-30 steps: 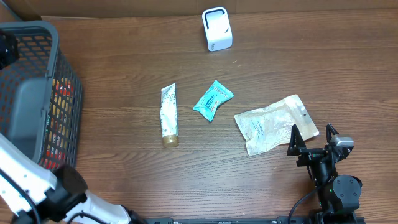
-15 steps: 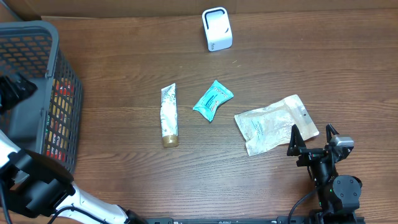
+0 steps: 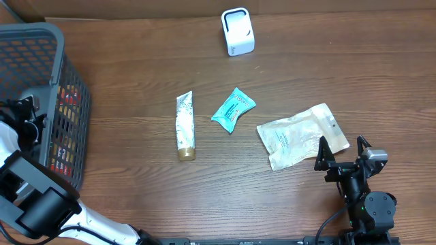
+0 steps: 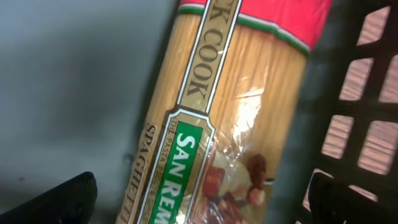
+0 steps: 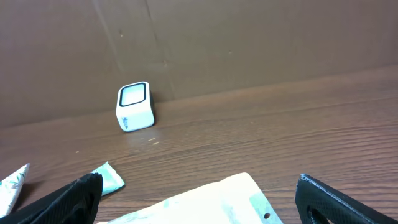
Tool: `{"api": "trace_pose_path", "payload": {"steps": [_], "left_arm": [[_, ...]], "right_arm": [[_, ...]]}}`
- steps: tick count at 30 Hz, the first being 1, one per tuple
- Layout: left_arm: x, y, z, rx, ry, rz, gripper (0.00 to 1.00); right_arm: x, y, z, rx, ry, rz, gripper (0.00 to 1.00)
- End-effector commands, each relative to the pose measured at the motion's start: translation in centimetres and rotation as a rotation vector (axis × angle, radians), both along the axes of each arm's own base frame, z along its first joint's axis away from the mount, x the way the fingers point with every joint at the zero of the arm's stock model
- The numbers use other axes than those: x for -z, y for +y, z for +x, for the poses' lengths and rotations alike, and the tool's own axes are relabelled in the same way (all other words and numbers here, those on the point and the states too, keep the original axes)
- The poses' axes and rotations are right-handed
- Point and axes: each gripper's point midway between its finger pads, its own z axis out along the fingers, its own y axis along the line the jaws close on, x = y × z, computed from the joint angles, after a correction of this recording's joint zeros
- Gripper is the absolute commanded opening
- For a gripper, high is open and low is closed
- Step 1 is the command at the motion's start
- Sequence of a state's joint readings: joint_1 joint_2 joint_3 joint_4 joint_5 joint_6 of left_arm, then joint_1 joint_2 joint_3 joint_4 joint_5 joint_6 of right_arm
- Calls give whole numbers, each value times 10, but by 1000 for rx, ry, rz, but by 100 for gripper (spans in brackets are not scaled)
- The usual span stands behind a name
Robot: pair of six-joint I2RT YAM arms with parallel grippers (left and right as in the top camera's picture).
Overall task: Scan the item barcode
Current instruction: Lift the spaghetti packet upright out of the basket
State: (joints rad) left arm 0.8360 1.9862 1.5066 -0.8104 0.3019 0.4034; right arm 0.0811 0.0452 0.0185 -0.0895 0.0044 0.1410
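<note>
My open fingers are still above the spaghetti packet. Next I need to lower my left gripper farther into the basket (image 3: 48, 35), onto the packet's middle by the green label, and close it.
A spaghetti packet (image 4: 230, 106), red, gold and green, lies in the grey basket (image 3: 48, 35) at the far left. My left gripper (image 4: 202, 202) hangs low over it, open, with one finger on each side of the packet and not closed on it. From overhead the left gripper (image 3: 24, 117) shows inside the basket. The white scanner (image 3: 238, 31) stands at the back of the table and also appears in the right wrist view, scanner (image 5: 135, 106). My right gripper (image 3: 340, 147) rests open at the front right, just in front of a white pouch (image 3: 302, 135).
A cream tube (image 3: 184, 125) and a teal sachet (image 3: 233, 109) lie mid-table. The basket's mesh wall (image 4: 373, 124) stands close to the right of the left gripper. A brown wall (image 5: 249, 37) backs the table behind the scanner.
My left arm has come down into the basket and its jaws have widened a little. The right arm and the items on the table have not moved.
</note>
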Motion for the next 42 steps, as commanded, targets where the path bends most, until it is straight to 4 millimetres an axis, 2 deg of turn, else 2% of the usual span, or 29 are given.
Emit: {"api": "trace_pose_path", "payload": {"steps": [1,6,10,15,22,23,25,27,30,34,36,40,42], "left_arm": [[17,-3,-8,22,29,9,100],[30,-7,-13,20,42,5,100],[32,-7,-14,19,42,5,100],[35,-9,-15,19,47,0,93],[54,-13,-24,-1,68,2,90],[55,-13,-24,-7,66,2,79],[56,-13,-23,-14,60,2,50],[55,-11,-21,-44,51,0,30],[54,-8,-19,-78,41,-3,6],[51,-7,-18,-77,36,2,4],[42,-3,-15,-77,25,15,4],[9,11,-2,-65,-12,61,4],[-17,21,7,-47,-37,97,4]], "right_arm": [[3,1,0,-2,3,-4,100],[3,1,0,-2,3,-4,100],[3,1,0,-2,3,-4,100],[3,1,0,-2,3,-4,100],[3,1,0,-2,3,-4,100],[4,1,0,-2,3,-4,100],[3,1,0,-2,3,-4,100],[3,1,0,-2,3,-4,100],[3,1,0,-2,3,-4,100],[3,1,0,-2,3,-4,100],[4,1,0,-2,3,-4,100],[3,1,0,-2,3,-4,100],[4,1,0,-2,3,-4,100]]}}
